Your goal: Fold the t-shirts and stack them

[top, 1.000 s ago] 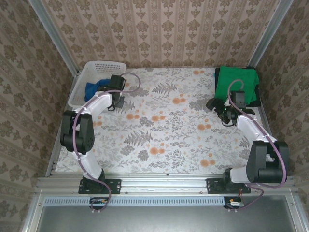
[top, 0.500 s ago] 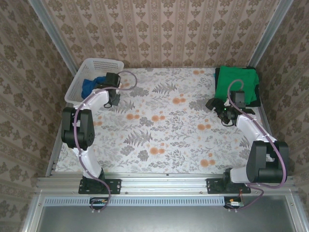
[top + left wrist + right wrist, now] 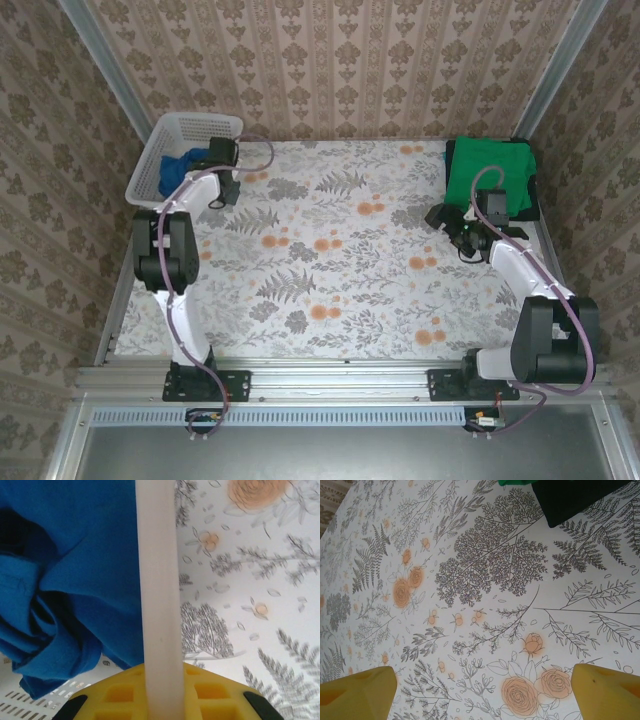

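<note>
The blue t-shirt inside the basket needs to come out. My left gripper should next move the basket's white rim [image 3: 157, 580] toward the frame bar beside the basket, then open.
A crumpled royal-blue t-shirt [image 3: 178, 166] [image 3: 75, 570] lies inside the white lattice basket [image 3: 152, 160] at the far left corner. My left gripper [image 3: 222, 160] [image 3: 160, 682] is shut on the basket's white rim [image 3: 157, 580], which runs between the yellow fingers [image 3: 120, 695]. A folded bright-green t-shirt [image 3: 488, 172] lies on a dark t-shirt [image 3: 529, 196] [image 3: 575, 497] at the far right. My right gripper [image 3: 447, 222] [image 3: 485, 695] hovers open over bare cloth just left of that stack, with nothing between its fingers [image 3: 610, 690].
The floral tablecloth [image 3: 340, 260] covers the table. The basket sits against the left metal frame rail [image 3: 125, 100] and partly over the table's left edge. Patterned walls close in the back and both sides.
My left gripper has dragged the basket, blue t-shirt inside, toward the far left corner, and the left arm has stretched out after it. The right arm has stayed put.
</note>
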You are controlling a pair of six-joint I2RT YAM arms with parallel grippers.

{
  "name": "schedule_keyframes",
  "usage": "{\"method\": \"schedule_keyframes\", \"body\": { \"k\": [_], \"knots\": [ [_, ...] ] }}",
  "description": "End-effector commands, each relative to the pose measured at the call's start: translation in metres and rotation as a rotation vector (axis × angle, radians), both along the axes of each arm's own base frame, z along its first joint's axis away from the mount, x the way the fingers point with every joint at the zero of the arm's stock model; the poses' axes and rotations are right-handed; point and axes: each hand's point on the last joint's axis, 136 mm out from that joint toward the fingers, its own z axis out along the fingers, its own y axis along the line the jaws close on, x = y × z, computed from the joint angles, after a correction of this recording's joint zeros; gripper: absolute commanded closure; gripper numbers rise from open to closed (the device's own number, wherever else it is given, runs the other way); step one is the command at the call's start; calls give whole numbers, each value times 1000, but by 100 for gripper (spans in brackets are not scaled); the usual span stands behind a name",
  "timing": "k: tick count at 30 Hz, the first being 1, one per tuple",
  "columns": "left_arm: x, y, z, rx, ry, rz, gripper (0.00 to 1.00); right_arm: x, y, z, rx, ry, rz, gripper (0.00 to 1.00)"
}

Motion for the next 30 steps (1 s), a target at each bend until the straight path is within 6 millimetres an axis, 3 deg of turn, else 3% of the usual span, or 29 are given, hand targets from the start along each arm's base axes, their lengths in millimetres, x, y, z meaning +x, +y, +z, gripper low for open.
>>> {"method": "schedule_keyframes", "body": {
  "k": [1, 9, 12, 13, 16, 20, 23, 26, 30],
  "knots": [
    [20, 13, 3, 3, -16, 99, 100, -2, 3, 2, -3, 5, 13, 8],
    [29, 16, -1, -7, -21, 117, 100, -7, 0, 7, -31, 12, 18, 8],
    [30, 15, 6, -14, -32, 112, 91, -7, 0, 11, -29, 8, 18, 8],
    [29, 14, 10, -22, -36, 108, 87, -7, 0, 13, -28, 2, 18, 8],
    [22, 13, 32, -38, -64, 123, 58, -8, -1, 18, -34, -8, 10, 8],
    [10, 12, 68, -92, -118, 156, 34, -11, -3, 22, -55, -15, -1, 8],
    [11, 21, 93, -121, -205, 194, 1, -12, -2, 26, -63, -26, 0, 8],
    [21, 39, 101, -200, -259, 265, 0, -11, 4, 28, -67, -38, 9, 8],
    [49, 64, 82, -366, -259, 340, 0, -11, 15, 28, -70, -39, 31, 9]
  ]
}}
